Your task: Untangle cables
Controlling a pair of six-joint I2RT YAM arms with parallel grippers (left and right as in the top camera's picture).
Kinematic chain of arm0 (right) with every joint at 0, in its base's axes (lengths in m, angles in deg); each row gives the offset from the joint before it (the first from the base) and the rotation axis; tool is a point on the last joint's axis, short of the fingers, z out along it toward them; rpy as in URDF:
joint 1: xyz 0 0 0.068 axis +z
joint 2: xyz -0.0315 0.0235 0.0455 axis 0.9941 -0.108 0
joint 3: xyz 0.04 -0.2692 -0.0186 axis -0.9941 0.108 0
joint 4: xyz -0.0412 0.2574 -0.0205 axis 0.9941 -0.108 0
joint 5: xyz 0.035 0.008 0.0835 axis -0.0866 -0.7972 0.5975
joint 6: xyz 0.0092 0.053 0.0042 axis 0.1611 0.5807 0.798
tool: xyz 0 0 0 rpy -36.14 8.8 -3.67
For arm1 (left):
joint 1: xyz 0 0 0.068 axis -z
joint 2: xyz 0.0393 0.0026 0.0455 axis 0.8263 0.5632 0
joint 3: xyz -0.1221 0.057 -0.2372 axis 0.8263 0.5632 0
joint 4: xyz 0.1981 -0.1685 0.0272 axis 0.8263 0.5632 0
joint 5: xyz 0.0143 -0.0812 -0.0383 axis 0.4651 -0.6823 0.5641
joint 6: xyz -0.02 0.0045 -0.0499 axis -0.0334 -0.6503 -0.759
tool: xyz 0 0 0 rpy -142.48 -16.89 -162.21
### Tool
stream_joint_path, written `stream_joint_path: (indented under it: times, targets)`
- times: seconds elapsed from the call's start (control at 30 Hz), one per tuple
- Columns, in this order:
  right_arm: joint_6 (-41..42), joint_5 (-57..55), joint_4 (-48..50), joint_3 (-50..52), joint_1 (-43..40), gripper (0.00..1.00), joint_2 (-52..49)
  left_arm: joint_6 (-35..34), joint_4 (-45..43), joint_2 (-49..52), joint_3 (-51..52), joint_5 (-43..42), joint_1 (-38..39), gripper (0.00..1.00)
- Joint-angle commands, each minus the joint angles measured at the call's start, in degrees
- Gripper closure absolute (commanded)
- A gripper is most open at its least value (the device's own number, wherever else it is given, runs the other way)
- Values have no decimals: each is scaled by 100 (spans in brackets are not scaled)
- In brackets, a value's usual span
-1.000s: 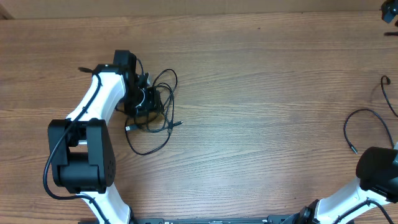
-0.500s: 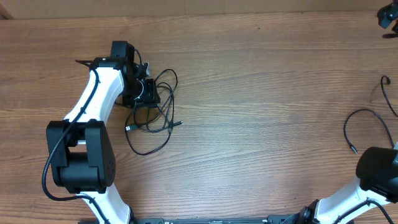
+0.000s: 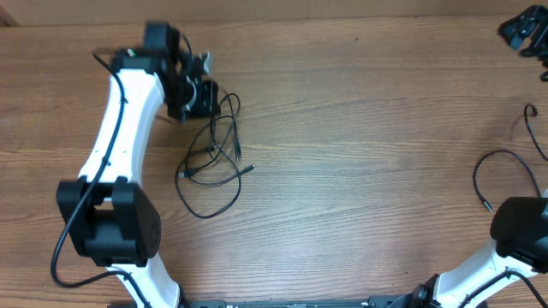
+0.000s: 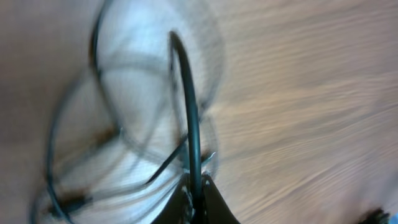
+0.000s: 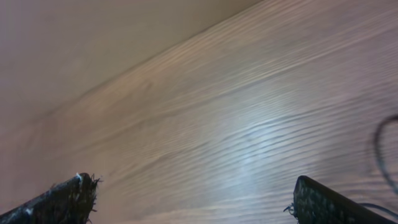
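The cable in my left gripper's fingers lies above crossed loops, so the gripper should lift high above the table, tilting its fingers toward level before opening.
A tangle of thin black cables lies on the wooden table at the left. My left gripper sits at the tangle's far end, shut on a black cable that runs up from between its jaws; blurred loops of the same tangle hang below it. A separate black cable lies at the right edge of the table. My right gripper is at the far right corner, open, with only bare wood between its fingers. A bit of dark cable shows at that view's right edge.
The left arm stretches from the front left toward the tangle. The right arm's base stands at the front right. The table's far edge runs along the top.
My left gripper has shut on a cable and moved toward the table's far edge, drawing the tangle out longer. The right gripper has shifted a little to the left.
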Motion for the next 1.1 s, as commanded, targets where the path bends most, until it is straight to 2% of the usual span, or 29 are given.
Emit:
stream_joint_path:
  times: [0.0, 0.17, 0.33, 0.47, 0.63, 0.83, 1.07]
  targets:
    - [-796, 852, -208, -7, 275, 0, 4, 667, 535, -625, -2144, -404, 210, 96]
    - [-1123, 1325, -369, -7, 682, 0, 4, 627, 564, -754, -3628, -466, 417, 96]
    - [-1528, 1947, -507, -7, 1156, 0, 4, 326, 358, -769, -4426, -800, 485, 96]
    - [-1600, 2214, -533, -7, 1563, 0, 4, -157, 120, -769, -4518, -798, 483, 96]
    - [-2736, 3040, -852, -7, 2258, 0, 4, -848, -494, -767, -4518, -793, 483, 96]
    - [-3650, 3182, -1073, -7, 3265, 0, 4, -1784, -1499, -767, -4518, -992, 481, 96]
    - [-3746, 3185, -210, -7, 4367, 0, 4, -2889, -2581, -767, -4520, -1847, 479, 96]
